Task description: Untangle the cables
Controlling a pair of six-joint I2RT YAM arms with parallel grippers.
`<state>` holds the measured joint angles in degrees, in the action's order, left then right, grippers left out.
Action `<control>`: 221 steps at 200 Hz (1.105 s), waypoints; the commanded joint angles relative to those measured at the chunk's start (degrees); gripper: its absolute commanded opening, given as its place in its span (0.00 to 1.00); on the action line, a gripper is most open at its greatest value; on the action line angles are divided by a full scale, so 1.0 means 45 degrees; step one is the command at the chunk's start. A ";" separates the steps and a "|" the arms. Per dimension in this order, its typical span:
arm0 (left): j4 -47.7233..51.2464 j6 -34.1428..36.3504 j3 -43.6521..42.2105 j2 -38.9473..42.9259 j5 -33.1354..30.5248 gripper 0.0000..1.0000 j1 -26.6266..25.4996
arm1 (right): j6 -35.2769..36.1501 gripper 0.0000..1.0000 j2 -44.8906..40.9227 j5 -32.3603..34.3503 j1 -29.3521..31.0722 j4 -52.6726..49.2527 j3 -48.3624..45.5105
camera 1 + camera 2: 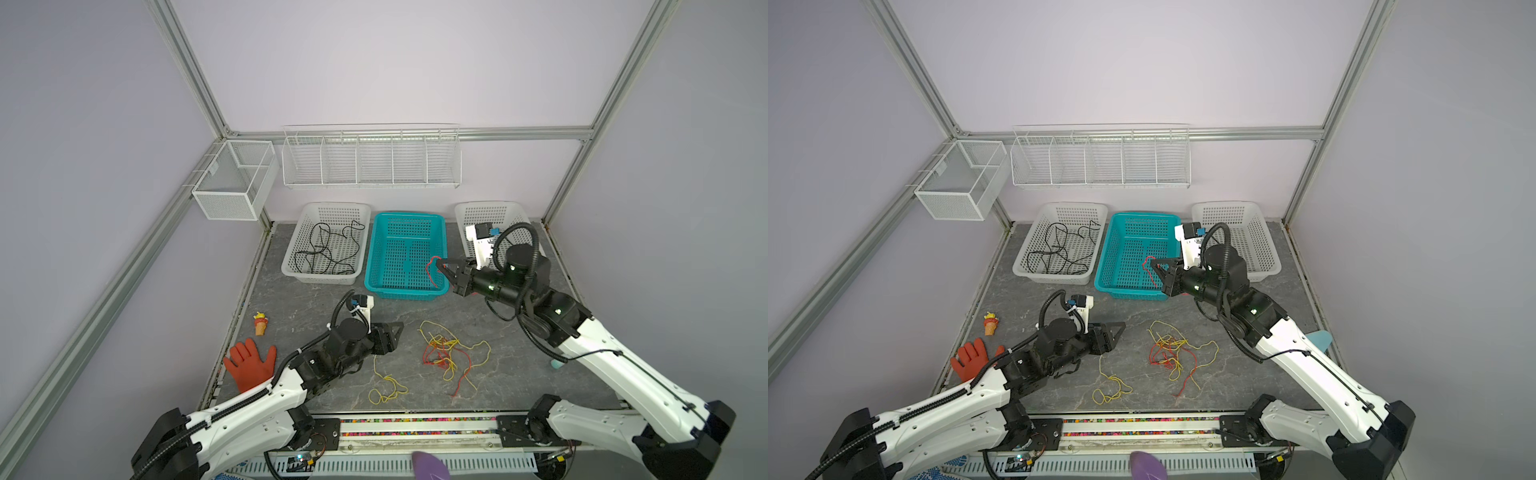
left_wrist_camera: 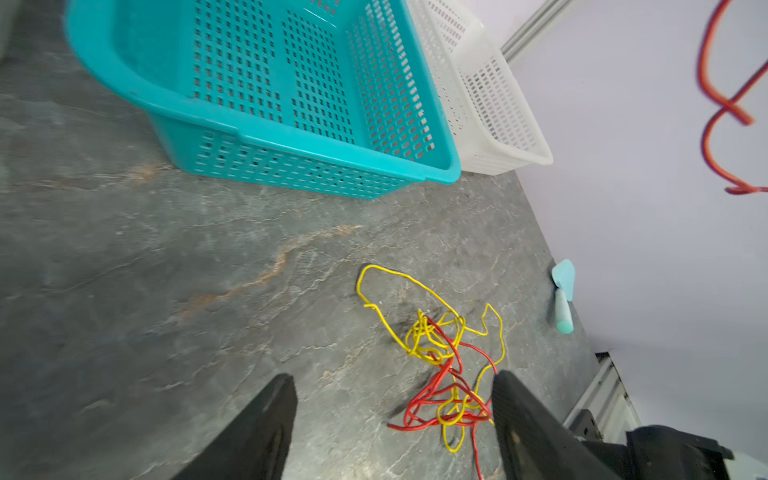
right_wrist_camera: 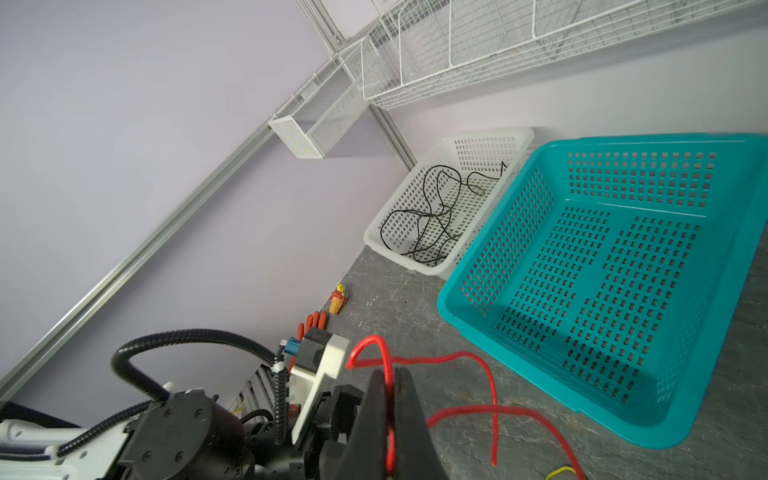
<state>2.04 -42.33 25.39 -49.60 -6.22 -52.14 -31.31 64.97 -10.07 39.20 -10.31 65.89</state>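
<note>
The right gripper will move outward over the middle of the teal basket (image 3: 598, 289) and let go of the red cable, since part of the red cable still hangs outside the basket's rim.
A red cable (image 3: 490, 374) hangs from my right gripper (image 3: 389, 372), which is shut on it just in front of the teal basket's (image 1: 405, 216) near right corner; in both top views the red loop (image 1: 432, 270) (image 1: 1148, 268) dangles over that basket's rim. A tangle of yellow and red cables (image 1: 446, 353) (image 1: 1173, 351) (image 2: 440, 353) lies on the grey table. To its left lies a separate yellow cable (image 1: 386, 386). A black cable (image 1: 328, 249) rests in the left white basket. My left gripper (image 1: 397, 330) (image 2: 392, 378) hovers open and empty left of the tangle.
A white basket (image 1: 486, 205) stands right of the teal one, partly behind my right arm. An orange glove (image 1: 249, 365) and a small ice-cream toy (image 1: 260, 324) lie at the table's left edge, a pale teal tool (image 2: 563, 291) at its right edge. Wire racks (image 1: 370, 158) hang on the back wall.
</note>
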 commanded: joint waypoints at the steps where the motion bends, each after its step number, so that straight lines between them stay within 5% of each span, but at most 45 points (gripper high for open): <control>1: 0.2249 0.0218 -0.0092 0.0866 -0.1572 0.76 -0.0005 | -0.0113 0.06 0.0916 -0.0582 -0.0267 0.0156 0.0691; 131: 0.4193 -0.0654 -0.1052 0.3502 -0.2569 0.75 0.0015 | 0.0490 0.15 0.8535 -0.2595 -0.1077 -0.0618 0.5584; 221: 0.4447 -0.0874 -0.1191 0.3615 -0.2367 0.75 0.0014 | 0.0923 0.40 0.7089 -0.2000 -0.1115 -0.1128 0.4778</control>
<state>19.73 -45.06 20.43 -34.26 -16.51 -52.14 -27.68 103.09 -19.22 34.22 -15.53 90.94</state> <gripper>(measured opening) 0.750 0.372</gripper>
